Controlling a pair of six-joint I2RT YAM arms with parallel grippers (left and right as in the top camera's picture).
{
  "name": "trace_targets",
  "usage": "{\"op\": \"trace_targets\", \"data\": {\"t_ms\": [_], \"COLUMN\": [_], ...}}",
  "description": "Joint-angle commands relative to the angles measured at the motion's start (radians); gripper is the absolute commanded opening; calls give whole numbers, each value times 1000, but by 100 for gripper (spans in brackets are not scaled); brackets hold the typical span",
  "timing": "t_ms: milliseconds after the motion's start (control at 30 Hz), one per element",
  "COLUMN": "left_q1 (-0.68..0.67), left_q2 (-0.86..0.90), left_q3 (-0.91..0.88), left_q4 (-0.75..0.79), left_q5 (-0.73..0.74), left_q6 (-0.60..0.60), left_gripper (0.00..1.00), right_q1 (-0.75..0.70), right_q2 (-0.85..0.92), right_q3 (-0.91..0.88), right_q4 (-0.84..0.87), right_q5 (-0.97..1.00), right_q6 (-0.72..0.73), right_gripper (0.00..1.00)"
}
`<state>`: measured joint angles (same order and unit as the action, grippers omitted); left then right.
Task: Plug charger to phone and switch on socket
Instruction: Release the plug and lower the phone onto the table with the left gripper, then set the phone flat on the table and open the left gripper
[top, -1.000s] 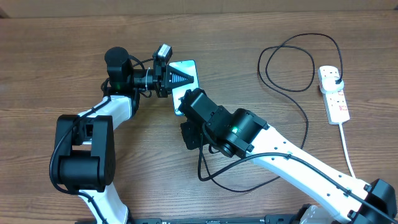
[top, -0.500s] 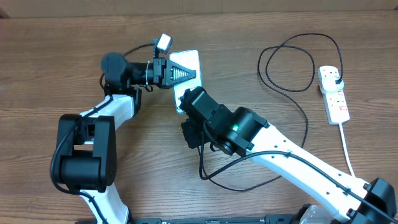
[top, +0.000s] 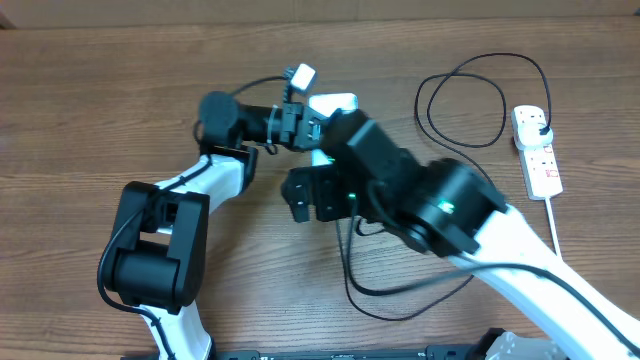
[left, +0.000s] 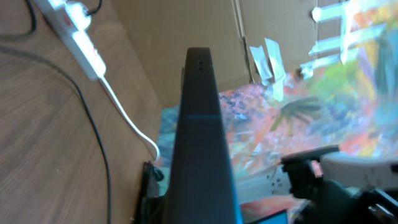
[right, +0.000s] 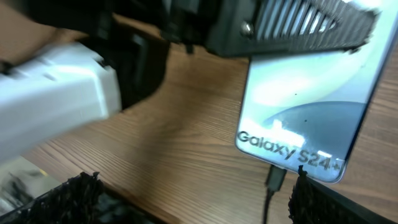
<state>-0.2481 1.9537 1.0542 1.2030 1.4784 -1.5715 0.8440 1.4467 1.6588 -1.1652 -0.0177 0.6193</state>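
The charger's connector already sits in the phone's lower edge, so my left gripper will lower the phone (top: 335, 103) flat onto the tabletop below and let go of it there.
My left gripper (top: 305, 125) is shut on the phone (top: 335, 103), which my right arm mostly covers in the overhead view. In the left wrist view the phone (left: 199, 124) stands edge-on between the jaws. The right wrist view shows its screen (right: 305, 118) with "Galaxy" text, and the charger's connector tip (right: 275, 177) sits at its lower edge. My right gripper (right: 196, 199) is open, with its fingers on either side of the connector and not touching it. The charger cable (top: 500, 57) loops to its white plug (top: 538, 124) in the white socket (top: 537, 150).
The socket's thick white cord (top: 558, 240) runs toward the front right. Slack black cable (top: 385, 300) lies under my right arm. From the left wrist the socket (left: 81, 37) shows at the upper left. Beyond the table edge is coloured clutter (left: 323, 99).
My right gripper has opened and let go of the connector, and the right arm has risen over the phone. My left gripper has carried the phone to the right.
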Motion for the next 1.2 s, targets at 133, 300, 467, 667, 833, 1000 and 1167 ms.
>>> {"op": "trace_targets", "data": {"t_ms": [133,300,467,667,833,1000,1167], "left_q1": [-85,-153,-259,-287,-238,-162,-91], "left_q2": [-11,-11,-11,-11,0,48,139], "left_q3": [60,139,320,476,479,479,479], "left_q4": [-447,-698,-1124,-1635,-1922,-2013,-1974], "left_q5": [-209,-373,-527,-706,-817,-745,-533], "left_q6": [402,543,806,1130,1308,1358,1360], "left_gripper": [4,4,4,7,8,5,6], "right_q1": [-4,-4,-4,-4,-4,-4,-4], "right_q2": [-172,-246,-268,-267,-267,-252,-218], "right_q3": [31,31,31,31,29,29,29], "right_q4": [-53,-103,-126,-142,-158,-158,-168], "right_q5": [122,221,306,308,308,308,296], "right_q6": [96,118,118,118,118,118,118], "right_gripper": [100,100,100,100,100,100,100]}}
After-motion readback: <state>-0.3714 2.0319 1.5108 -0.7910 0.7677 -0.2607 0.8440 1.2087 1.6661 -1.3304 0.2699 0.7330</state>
